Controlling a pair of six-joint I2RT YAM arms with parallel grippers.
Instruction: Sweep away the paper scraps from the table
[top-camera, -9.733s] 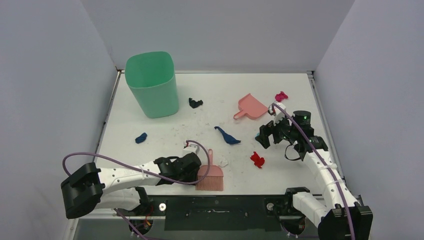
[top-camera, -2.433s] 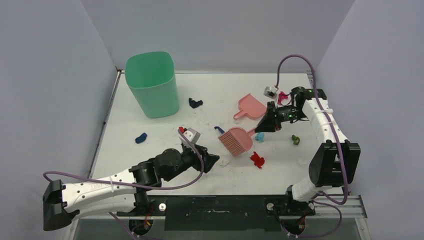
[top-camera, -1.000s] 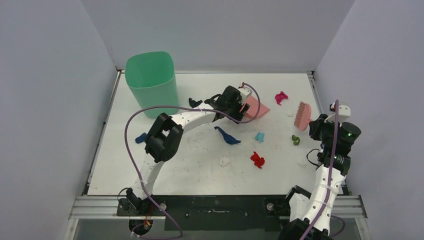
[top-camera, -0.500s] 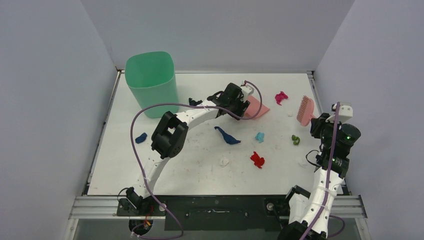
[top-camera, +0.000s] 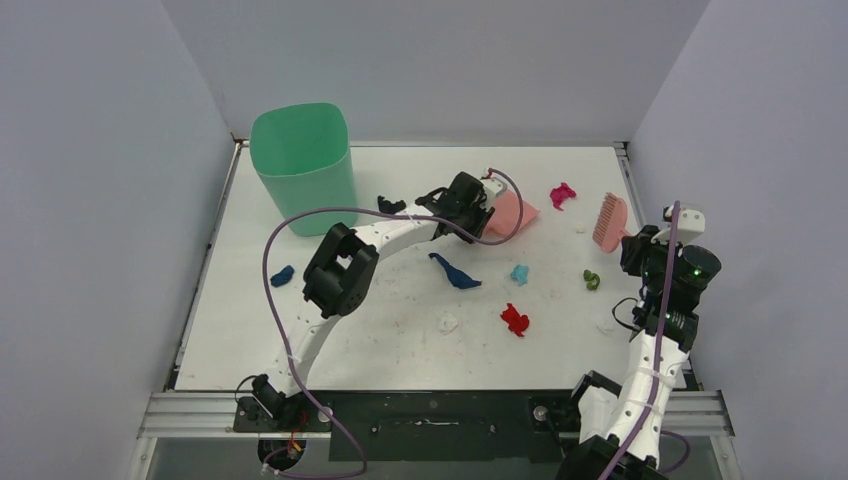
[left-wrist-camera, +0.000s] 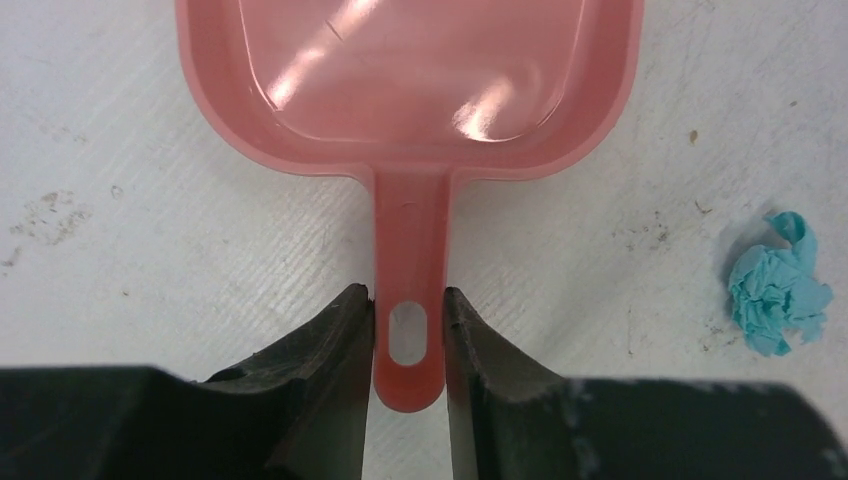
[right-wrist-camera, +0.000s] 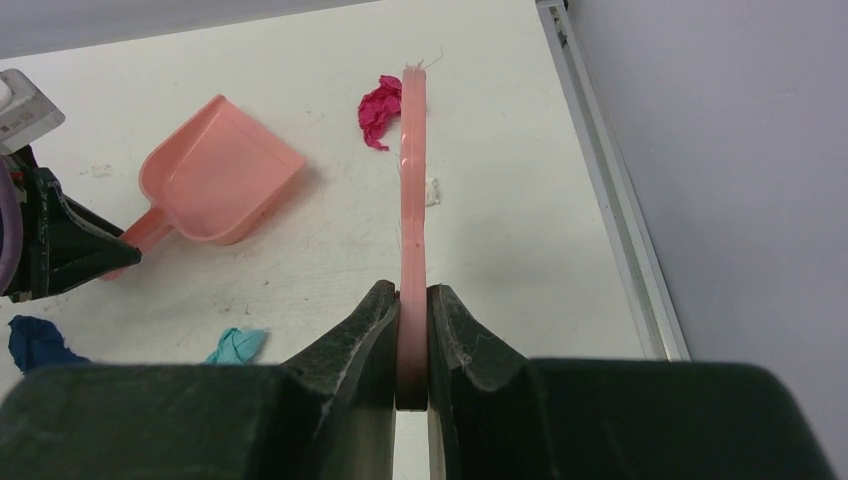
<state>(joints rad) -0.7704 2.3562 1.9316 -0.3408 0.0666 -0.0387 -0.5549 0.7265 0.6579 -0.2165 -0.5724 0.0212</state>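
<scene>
My left gripper rises next, brings the dustpan (left-wrist-camera: 410, 80) back and down, and releases it on the table's bare near edge, since that place lies back from the gripper.
Paper scraps lie scattered on the white table (top-camera: 380, 330): magenta (top-camera: 562, 194), light blue (top-camera: 519, 273), green (top-camera: 591, 279), red (top-camera: 515, 319), dark blue (top-camera: 455, 271), black (top-camera: 390, 205) and white (top-camera: 449, 322). My left gripper (left-wrist-camera: 408, 310) is shut on the handle of the pink dustpan (left-wrist-camera: 410, 80), which is held just off the table at the back centre (top-camera: 510, 212). Both fingers press the handle's sides. The light blue scrap (left-wrist-camera: 780, 285) sits to the right of it. At the right edge my right gripper (right-wrist-camera: 412, 300) is shut on the pink brush (right-wrist-camera: 412, 180), held above the table (top-camera: 608, 220).
A tall green bin (top-camera: 305, 170) stands at the back left. Another dark blue scrap (top-camera: 283, 275) lies near the left edge, and a small white bit (top-camera: 606, 325) by the right arm. Metal rails (top-camera: 630, 190) and grey walls bound the table.
My left gripper's jaws have closed in onto the dustpan handle. The right arm has tilted the brush slightly farther back and then held still.
</scene>
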